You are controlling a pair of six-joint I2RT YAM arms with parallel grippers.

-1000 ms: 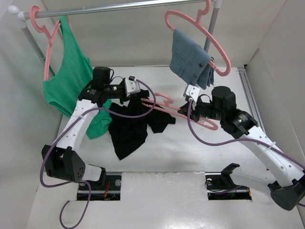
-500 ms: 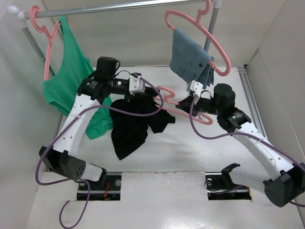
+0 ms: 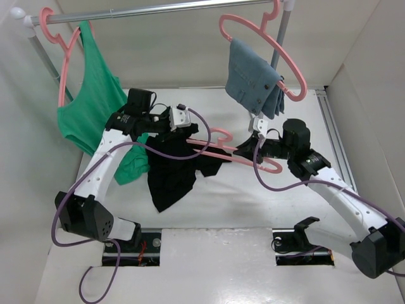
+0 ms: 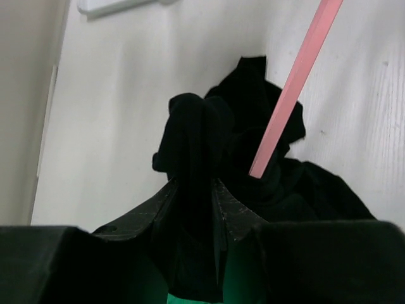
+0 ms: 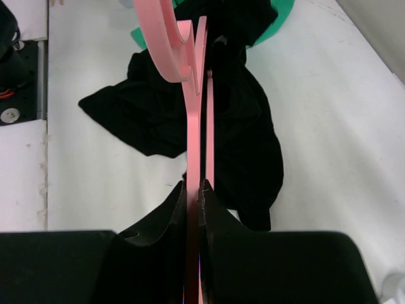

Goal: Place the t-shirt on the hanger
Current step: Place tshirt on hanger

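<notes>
My right gripper holds the hanger and should push it to the left in the top view and let go of it, because the black t-shirt lies that way, only partly over the hanger.
The black t-shirt [image 3: 172, 170] is bunched at my left gripper [image 3: 166, 131] above the table, its lower part draping down to the table. In the left wrist view my left gripper [image 4: 193, 190] is shut on a fold of the t-shirt [image 4: 196, 126]. The pink hanger [image 3: 223, 149] is held level by my right gripper [image 3: 243, 149], its left arm reaching into the shirt. In the right wrist view my right gripper [image 5: 193, 190] is shut on the hanger [image 5: 193, 101], with the t-shirt [image 5: 158, 114] beyond. A pink hanger bar [image 4: 297, 82] crosses the left wrist view.
A rail [image 3: 158, 9] at the back carries a pink hanger with a green tank top [image 3: 92, 101] on the left and another pink hanger with a grey-blue garment [image 3: 253, 79] on the right. White walls close in both sides.
My right gripper has lowered the hanger a little. My left gripper has shifted slightly.
</notes>
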